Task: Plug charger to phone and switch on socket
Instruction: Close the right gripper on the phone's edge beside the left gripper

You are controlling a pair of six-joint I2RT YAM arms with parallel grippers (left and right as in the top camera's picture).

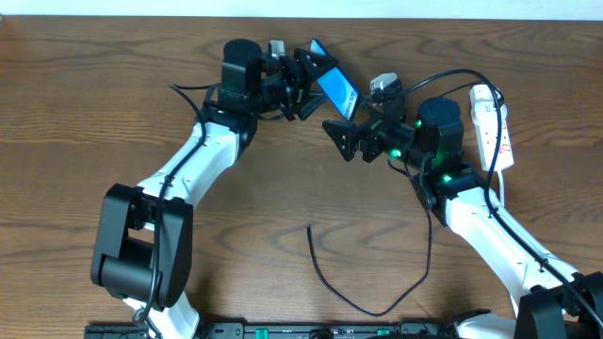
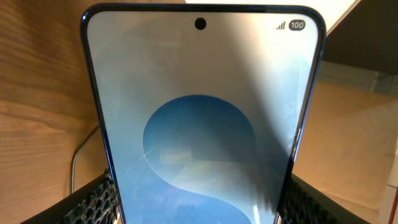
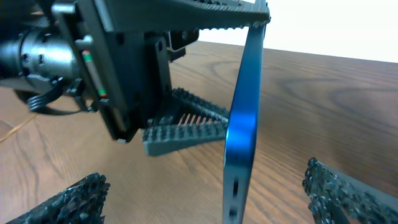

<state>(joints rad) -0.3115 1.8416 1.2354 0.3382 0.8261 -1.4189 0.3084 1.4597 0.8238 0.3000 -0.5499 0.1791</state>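
Observation:
I will next ease my right gripper outward around the phone's lower end [image 1: 348,107] [image 3: 235,193] and close it on both sides of the phone, because that end is outward of my right gripper, between the spread fingers.
My left gripper [image 1: 306,80] is shut on the phone [image 1: 336,87] and holds it tilted above the table at the back centre. In the left wrist view the blue screen [image 2: 199,124] fills the frame between my fingers [image 2: 199,202]. My right gripper [image 1: 344,134] is open and empty just below the phone's lower end. In the right wrist view the phone's blue edge [image 3: 242,124] stands between my spread fingers [image 3: 205,199], touching neither. The charger's black cable [image 1: 325,278] lies on the table, its free tip [image 1: 310,227] at the centre. The white socket [image 1: 495,122] lies at the far right.
The charger cable loops along the front of the table [image 1: 377,311] and rises beside my right arm toward the socket. The socket's thick white cord [image 1: 504,184] runs down the right side. My left gripper's body [image 3: 124,68] is close in front of the right wrist camera.

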